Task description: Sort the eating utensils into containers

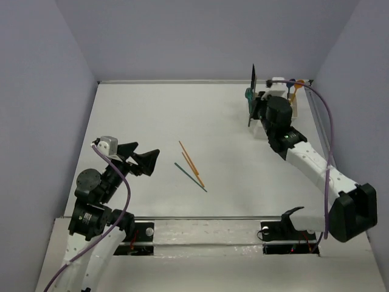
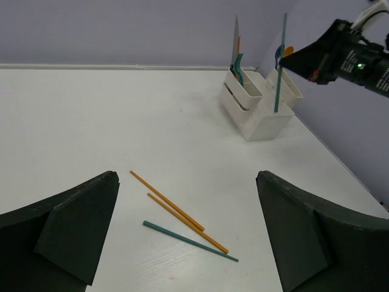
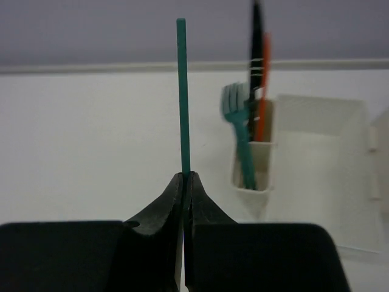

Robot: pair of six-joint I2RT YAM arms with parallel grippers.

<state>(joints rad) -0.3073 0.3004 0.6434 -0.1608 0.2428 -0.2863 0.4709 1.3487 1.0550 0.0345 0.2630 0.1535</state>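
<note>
The dark teal chopstick still stands by the fork's cup, so my right gripper next swings across the white caddy [image 2: 258, 125], turning, then lowers beside the spoons.
My right gripper [image 3: 187, 176] is shut on a dark teal chopstick [image 3: 182, 91] and holds it upright beside the white caddy [image 2: 258, 125]; both also show in the left wrist view, the gripper [image 2: 293, 59] and the chopstick [image 2: 279, 73]. The caddy's left cup holds a teal fork [image 3: 238, 106], a dark knife [image 3: 258, 48] and an orange utensil [image 3: 265, 79]. Two orange chopsticks [image 1: 190, 159] and another dark teal chopstick [image 1: 189, 176] lie mid-table. My left gripper [image 1: 143, 159] is open and empty, just left of them, with the chopsticks between its fingers in its wrist view [image 2: 187, 176].
Orange and blue spoons [image 1: 296, 85] stand in the caddy's far cups at the back right corner, close to the walls. The right arm's purple cable [image 1: 328, 134] arcs beside the caddy. A rail [image 1: 206, 231] runs along the near edge.
</note>
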